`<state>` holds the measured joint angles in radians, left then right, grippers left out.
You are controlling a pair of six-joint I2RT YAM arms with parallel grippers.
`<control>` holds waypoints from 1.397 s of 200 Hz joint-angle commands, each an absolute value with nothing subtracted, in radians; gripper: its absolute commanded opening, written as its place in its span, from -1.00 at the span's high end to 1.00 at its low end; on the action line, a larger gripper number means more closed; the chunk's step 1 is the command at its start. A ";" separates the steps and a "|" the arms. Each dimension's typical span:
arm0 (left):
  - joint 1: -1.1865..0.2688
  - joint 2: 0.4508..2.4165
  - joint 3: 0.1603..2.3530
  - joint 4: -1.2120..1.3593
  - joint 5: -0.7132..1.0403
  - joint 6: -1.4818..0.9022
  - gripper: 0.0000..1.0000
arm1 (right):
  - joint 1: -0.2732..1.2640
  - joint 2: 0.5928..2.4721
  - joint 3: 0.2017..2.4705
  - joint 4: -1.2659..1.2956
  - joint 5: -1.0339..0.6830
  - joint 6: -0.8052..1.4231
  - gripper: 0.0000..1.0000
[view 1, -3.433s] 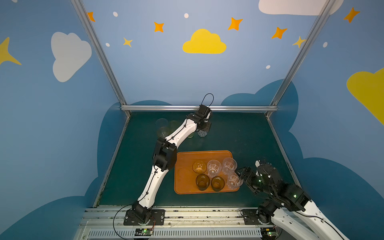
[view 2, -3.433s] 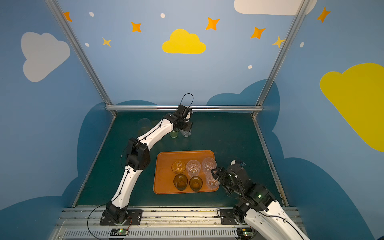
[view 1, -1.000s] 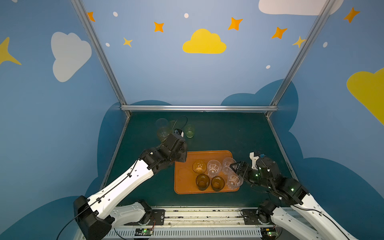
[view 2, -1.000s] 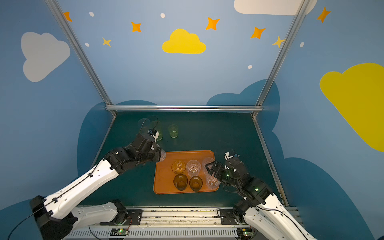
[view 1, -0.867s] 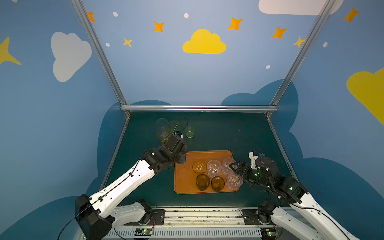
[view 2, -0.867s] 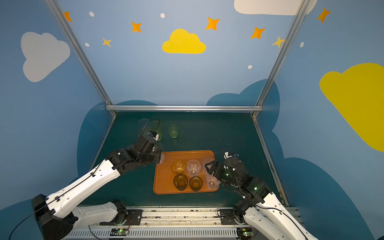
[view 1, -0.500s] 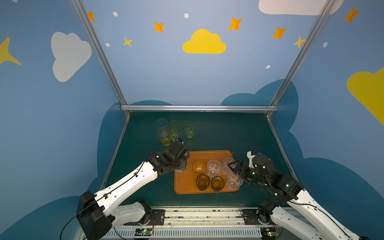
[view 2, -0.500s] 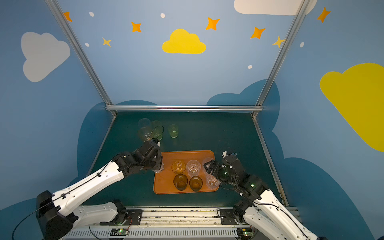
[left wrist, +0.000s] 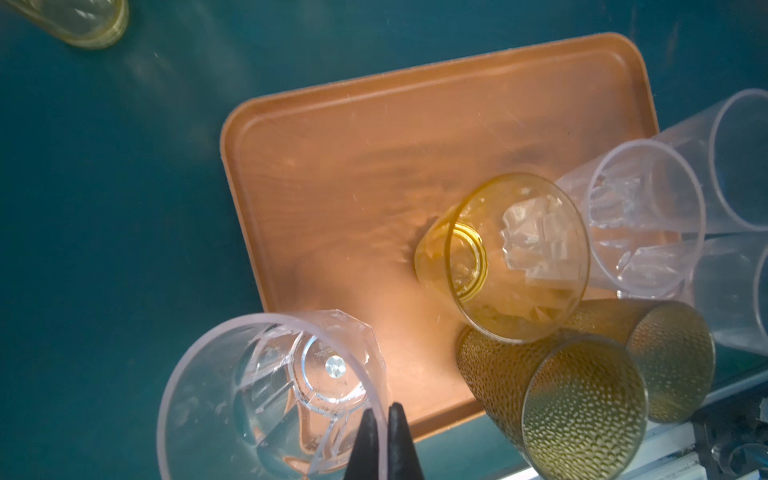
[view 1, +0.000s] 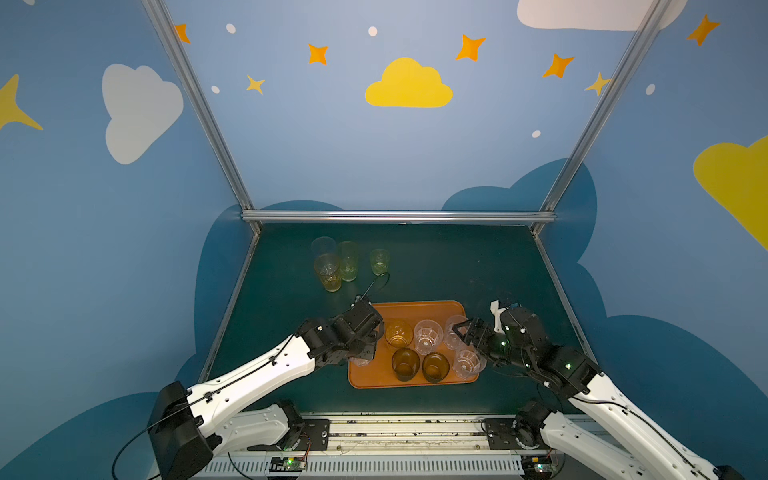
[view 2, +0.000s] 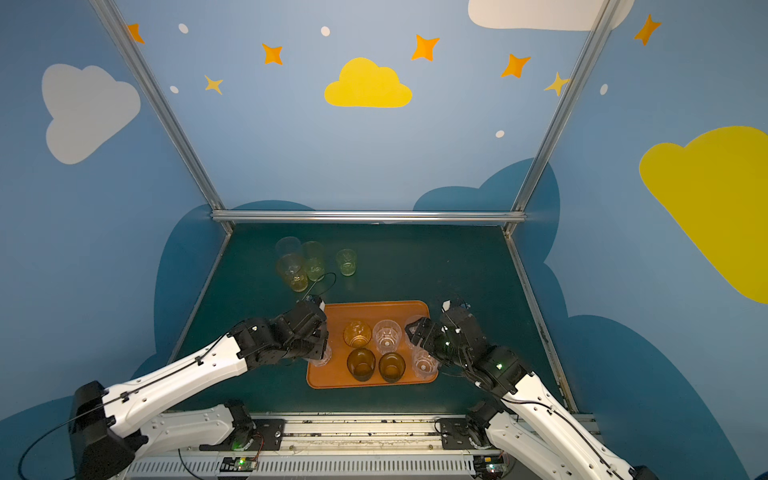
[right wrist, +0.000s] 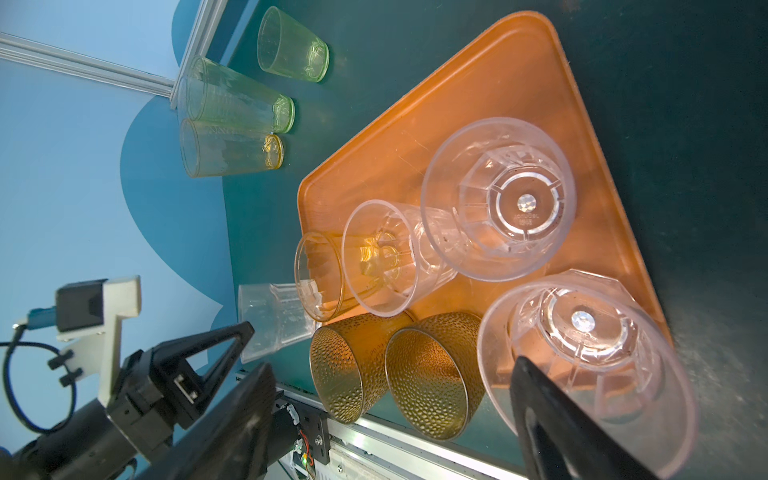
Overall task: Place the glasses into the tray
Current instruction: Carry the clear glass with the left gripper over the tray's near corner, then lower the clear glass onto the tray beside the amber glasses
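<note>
My left gripper holds the clear glass and will next move down and back to release it at the bare near corner (view 1: 374, 374) (left wrist: 406, 382), which is free beside the dark brown glasses.
The orange tray (view 1: 415, 309) lies near the table's front, also seen in the left wrist view (left wrist: 415, 124). On it stand an amber glass (view 1: 398, 333), three clear faceted glasses (view 1: 427, 334) and two dark brown glasses (view 1: 405, 365). My left gripper (left wrist: 382, 415) is shut on the rim of another clear faceted glass (left wrist: 270, 395), which is at the tray's near-left corner (view 1: 360, 360). I cannot tell whether this glass rests there. My right gripper (view 1: 467, 345) stands open over the tray's right side. One of its fingers (right wrist: 561, 415) is next to the near-right clear glass (right wrist: 582, 332).
Several tinted glasses stand at the back left of the green table: a yellow one (view 1: 328, 272), a tall green one (view 1: 348, 262), a short green one (view 1: 379, 262) and a pale tall one (view 1: 323, 247). Blue walls enclose the table on three sides.
My left arm has carried the clear glass from the tray's far-left corner to its near-left corner. The right gripper has shifted slightly and stayed open.
</note>
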<state>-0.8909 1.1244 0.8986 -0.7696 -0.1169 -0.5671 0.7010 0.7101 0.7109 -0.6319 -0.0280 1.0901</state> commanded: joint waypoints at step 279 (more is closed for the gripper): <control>-1.107 1.186 0.846 -0.681 -0.210 -0.746 0.92 | 0.691 0.678 0.690 -0.632 -0.015 1.087 -0.75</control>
<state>-1.1049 1.1790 0.8207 -0.6930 -0.1852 -0.7414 0.6945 0.6785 0.7010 -0.6319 -0.0261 1.0931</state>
